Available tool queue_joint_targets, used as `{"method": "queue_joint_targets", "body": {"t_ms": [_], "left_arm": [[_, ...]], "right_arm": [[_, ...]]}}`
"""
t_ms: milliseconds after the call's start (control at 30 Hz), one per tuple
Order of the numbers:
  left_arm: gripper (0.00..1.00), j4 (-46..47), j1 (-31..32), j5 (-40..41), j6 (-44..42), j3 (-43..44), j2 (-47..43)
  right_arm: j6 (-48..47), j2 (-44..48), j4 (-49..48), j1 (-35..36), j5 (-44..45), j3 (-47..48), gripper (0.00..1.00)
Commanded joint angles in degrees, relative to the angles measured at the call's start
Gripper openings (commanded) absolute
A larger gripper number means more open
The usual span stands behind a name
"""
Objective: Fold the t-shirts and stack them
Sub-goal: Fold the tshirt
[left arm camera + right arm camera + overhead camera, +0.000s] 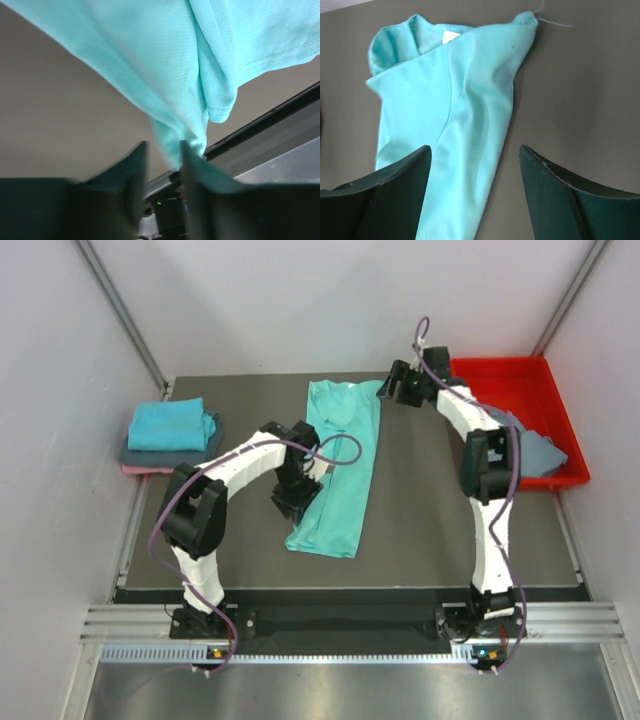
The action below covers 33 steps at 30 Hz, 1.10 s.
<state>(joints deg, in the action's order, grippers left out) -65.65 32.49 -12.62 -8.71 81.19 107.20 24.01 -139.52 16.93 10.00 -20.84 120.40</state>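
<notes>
The robot's right gripper will move back and down to close on the shirt's tray-side near corner [353, 553], because the near end of the shirt veers to the left in the top view.
A light teal t-shirt [345, 460] lies folded lengthwise down the middle of the dark table. My left gripper [292, 502] hovers at its near left edge. In the left wrist view the left gripper [164, 145] has its jaws slightly apart, and a hanging corner of the shirt [165, 60] brushes the right finger [200, 170]. My right gripper [392, 390] is at the shirt's far right corner. In the right wrist view the right gripper [475, 148] is partly open above the shirt's [450, 100] right edge, with nothing between its fingers.
At the table's left edge a folded turquoise shirt [168, 423] tops a stack over a slate grey-blue one [175, 452] and a pink one [140, 469]. A red tray [510, 375] at the back right holds a crumpled grey-blue shirt [535, 450].
</notes>
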Motion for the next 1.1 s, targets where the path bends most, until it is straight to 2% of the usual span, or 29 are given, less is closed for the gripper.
{"method": "queue_joint_targets", "body": {"t_ms": [0, 67, 100, 167, 267, 367, 467, 567, 733, 900, 1067], "left_arm": [[0.48, -1.1, -4.5, 2.0, 0.8, 3.8, -4.1], [0.50, -0.9, -7.1, 0.3, 1.1, 3.5, -5.2], [0.56, -0.5, -9.7, -1.7, 1.7, 3.4, -5.6], [0.60, 0.4, -13.2, -3.9, 3.0, 2.1, -6.1], [0.61, 1.9, -15.2, -5.7, 5.4, -0.4, -6.6], [0.63, 2.8, -16.9, -10.0, 8.3, -3.6, -6.6], [0.63, 5.2, -17.8, -15.3, 11.4, -7.5, -6.4], [0.63, 7.9, -17.9, -20.2, 13.9, -11.0, -6.0], [0.64, 9.4, -17.9, -23.1, 15.0, -13.7, -5.2], [0.63, 11.3, -17.9, -24.7, 16.0, -16.0, -5.1], [0.62, 12.6, -17.9, -25.0, 17.1, -17.4, -4.9]], "right_arm": [[-2.0, 16.1, 5.6, -2.5, -2.5, -7.1, 0.72], [-1.3, 23.4, 8.1, -3.1, -5.0, -16.5, 0.72], [-0.6, 25.6, 8.6, -3.1, -6.1, -19.8, 0.71], [1.7, 31.5, 10.0, -2.8, -9.5, -30.0, 0.70], [5.9, 37.3, 8.5, -1.5, -13.3, -40.9, 0.69], [11.0, 41.2, 3.7, 0.4, -16.6, -57.5, 0.68], [14.1, 44.5, 1.0, 3.3, -18.2, -65.9, 0.68], [16.4, 46.5, -1.0, 6.3, -19.7, -71.9, 0.67], [21.3, 45.9, -8.5, 9.5, -22.3, -78.0, 0.65], [25.6, 44.2, -15.5, 13.5, -23.5, -80.0, 0.65], [28.0, 43.1, -18.0, 16.9, -22.5, -80.7, 0.62]]}}
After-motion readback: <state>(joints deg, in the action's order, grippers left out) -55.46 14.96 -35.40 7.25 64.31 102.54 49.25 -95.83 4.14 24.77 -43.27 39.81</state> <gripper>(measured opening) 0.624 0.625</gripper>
